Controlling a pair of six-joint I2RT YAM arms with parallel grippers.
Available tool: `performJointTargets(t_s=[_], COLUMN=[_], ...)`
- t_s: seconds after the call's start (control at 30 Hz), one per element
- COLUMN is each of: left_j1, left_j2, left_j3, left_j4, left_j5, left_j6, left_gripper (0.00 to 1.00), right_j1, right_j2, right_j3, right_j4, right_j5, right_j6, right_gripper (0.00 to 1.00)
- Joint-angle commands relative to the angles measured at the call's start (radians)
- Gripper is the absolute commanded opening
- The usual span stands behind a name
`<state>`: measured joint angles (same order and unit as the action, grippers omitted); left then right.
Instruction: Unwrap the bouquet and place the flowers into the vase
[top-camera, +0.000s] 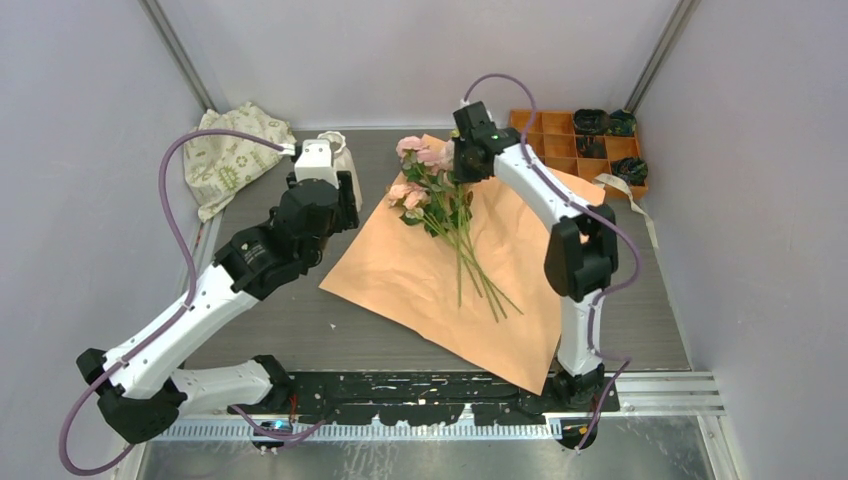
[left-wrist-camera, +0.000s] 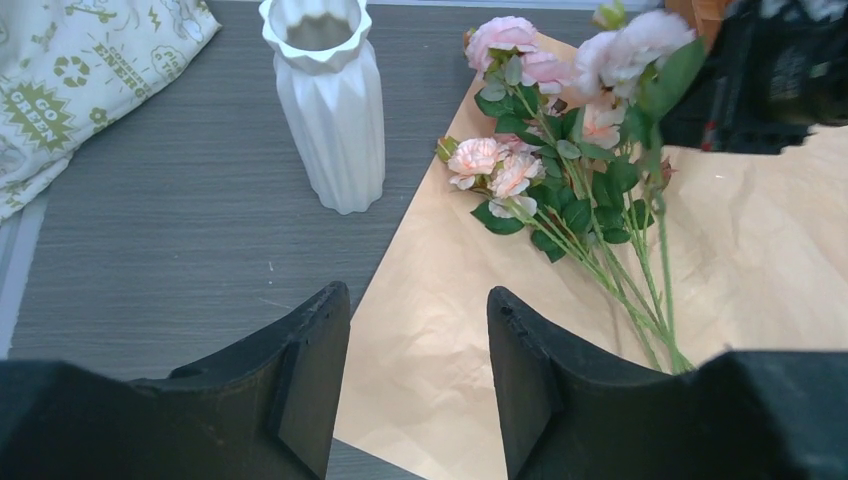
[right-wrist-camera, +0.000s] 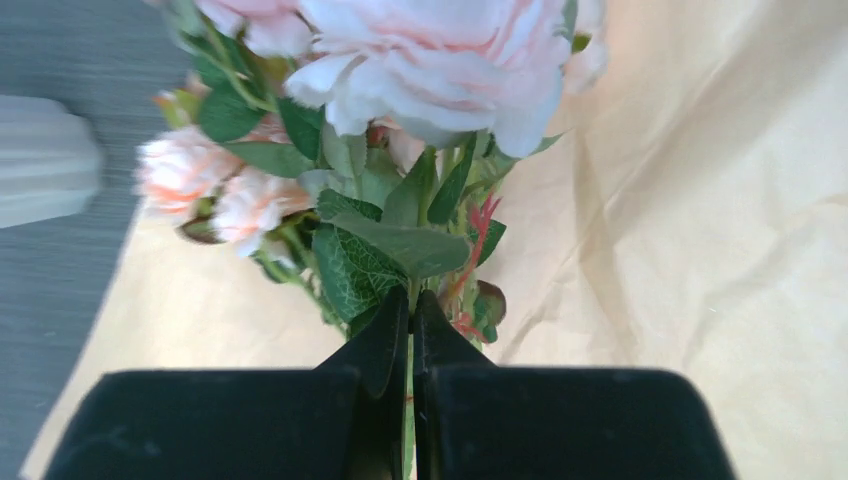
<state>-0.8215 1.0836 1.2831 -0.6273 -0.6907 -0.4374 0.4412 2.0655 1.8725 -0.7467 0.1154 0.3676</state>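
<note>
The pink bloom (top-camera: 447, 156) sits crowded among the other flowers, so the robot's right gripper will lift up toward the tray with sections and let go of the pink bloom's stem over the paper (top-camera: 415, 285).
The bouquet lies opened out: its orange paper (top-camera: 400, 280) is spread flat on the table, and the flowers (top-camera: 440, 205) rest on it with blooms toward the back. My right gripper (right-wrist-camera: 411, 300) is shut on one thin green stem just below a big pink bloom (right-wrist-camera: 440, 60), at the head end of the flowers (left-wrist-camera: 560, 190). The white ribbed vase (left-wrist-camera: 330, 110) stands upright just left of the paper. My left gripper (left-wrist-camera: 418, 295) hangs open over the paper's left edge, near the vase, with nothing between its fingers.
A cream printed cloth bag (top-camera: 232, 155) lies at the back left. An orange compartment tray (top-camera: 560, 140) holding black parts sits at the back right, with a cream ribbon (top-camera: 625, 195) beside it. Grey walls close in both sides.
</note>
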Motion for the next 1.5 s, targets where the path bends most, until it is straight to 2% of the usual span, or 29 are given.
performJointTargets(t_s=[0.0, 0.2, 0.47, 0.6, 0.7, 0.87, 0.97, 1.07, 1.2, 1.33, 1.47], left_j1=[0.01, 0.016, 0.084, 0.151, 0.247, 0.388, 0.434, 0.473, 0.576, 0.688, 0.721], left_j2=[0.021, 0.029, 0.058, 0.083, 0.12, 0.281, 0.38, 0.424, 0.483, 0.56, 0.581], left_j3=[0.051, 0.079, 0.122, 0.154, 0.176, 0.31, 0.383, 0.398, 0.404, 0.438, 0.428], left_j4=[0.027, 0.048, 0.047, 0.046, 0.038, -0.068, -0.092, -0.065, -0.006, 0.054, 0.126], left_j5=[0.0, 0.007, 0.047, 0.067, 0.116, 0.152, 0.158, 0.167, 0.241, 0.358, 0.437], left_j6=[0.0, 0.01, -0.001, -0.012, -0.062, -0.087, -0.084, -0.092, -0.122, -0.15, -0.16], left_gripper=[0.54, 0.55, 0.57, 0.59, 0.66, 0.66, 0.63, 0.63, 0.63, 0.59, 0.59], right_j1=[-0.002, -0.002, -0.001, -0.002, -0.002, -0.001, -0.001, -0.001, -0.001, -0.002, -0.001], right_j2=[-0.241, -0.379, -0.453, -0.468, -0.441, -0.401, -0.391, -0.389, -0.387, -0.391, -0.39], right_j3=[0.0, -0.041, -0.005, -0.056, -0.079, -0.104, -0.121, -0.138, -0.155, -0.172, -0.198], right_j4=[0.033, 0.123, 0.135, 0.132, 0.119, 0.117, 0.135, 0.15, 0.16, 0.169, 0.182], right_j5=[0.019, -0.002, -0.043, -0.032, 0.007, 0.005, -0.003, -0.005, 0.001, -0.001, -0.003], right_j6=[-0.014, -0.029, -0.041, -0.043, -0.041, -0.032, -0.026, -0.028, -0.037, -0.036, -0.03], right_gripper=[0.01, 0.01, 0.01, 0.01, 0.03, 0.16, 0.31, 0.41, 0.49, 0.51, 0.51])
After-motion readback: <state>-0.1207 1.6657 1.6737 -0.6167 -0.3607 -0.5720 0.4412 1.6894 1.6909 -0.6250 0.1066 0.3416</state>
